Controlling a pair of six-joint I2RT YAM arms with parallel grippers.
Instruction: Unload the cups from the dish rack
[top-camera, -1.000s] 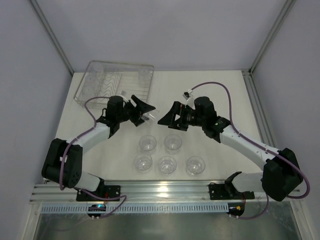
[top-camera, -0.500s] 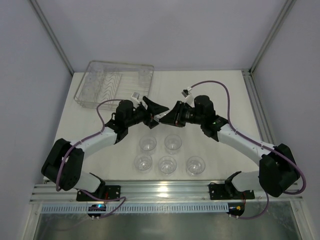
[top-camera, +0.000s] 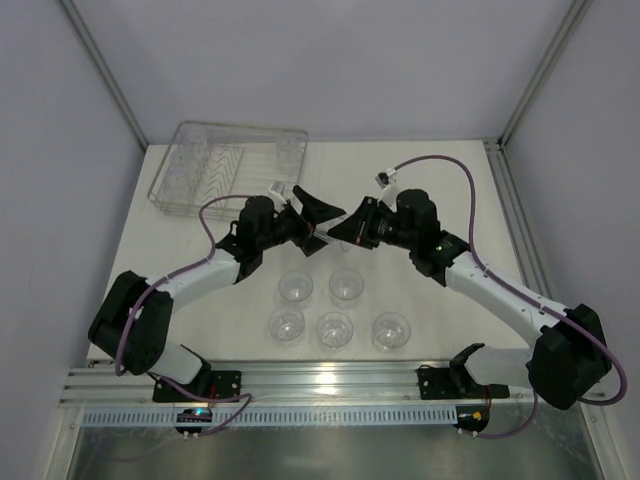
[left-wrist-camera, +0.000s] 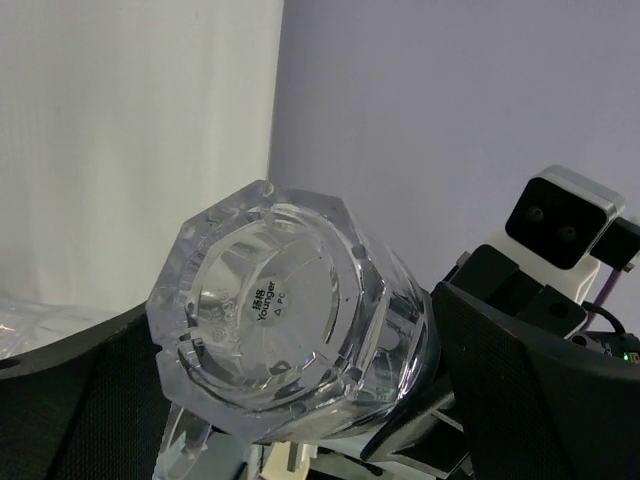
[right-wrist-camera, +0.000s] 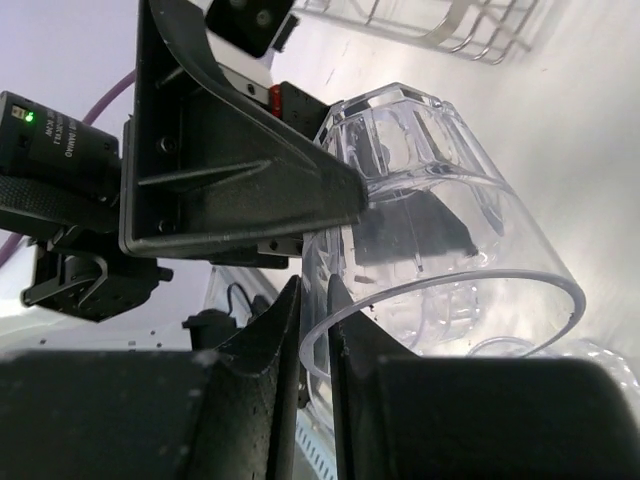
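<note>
I need to move my right gripper back and down next and turn the cup upright to release it, because the back row's empty end (top-camera: 394, 291) is below the gripper, toward my base.
One clear cup (top-camera: 322, 237) hangs in the air over the middle of the table, between my two grippers. My right gripper (right-wrist-camera: 315, 345) is shut on its wall at the rim, one finger inside and one outside. This cup (right-wrist-camera: 430, 220) lies on its side, mouth toward the right wrist. My left gripper (left-wrist-camera: 300, 410) stands open around the cup (left-wrist-camera: 285, 320), whose faceted base faces its camera; its fingers (left-wrist-camera: 540, 390) flank the cup. The dish rack (top-camera: 228, 168) sits at the far left, with faint clear cups (top-camera: 289, 152) in it.
Several clear cups stand upright on the table in front of the arms, two (top-camera: 295, 288) in a back row and three (top-camera: 334, 328) in a front row. The left gripper's black finger (right-wrist-camera: 230, 170) fills the upper left of the right wrist view.
The left arm has closed in over the table's middle. My right gripper has gone from wide open to shut on the cup's rim. The left jaws have spread wider off the cup.
</note>
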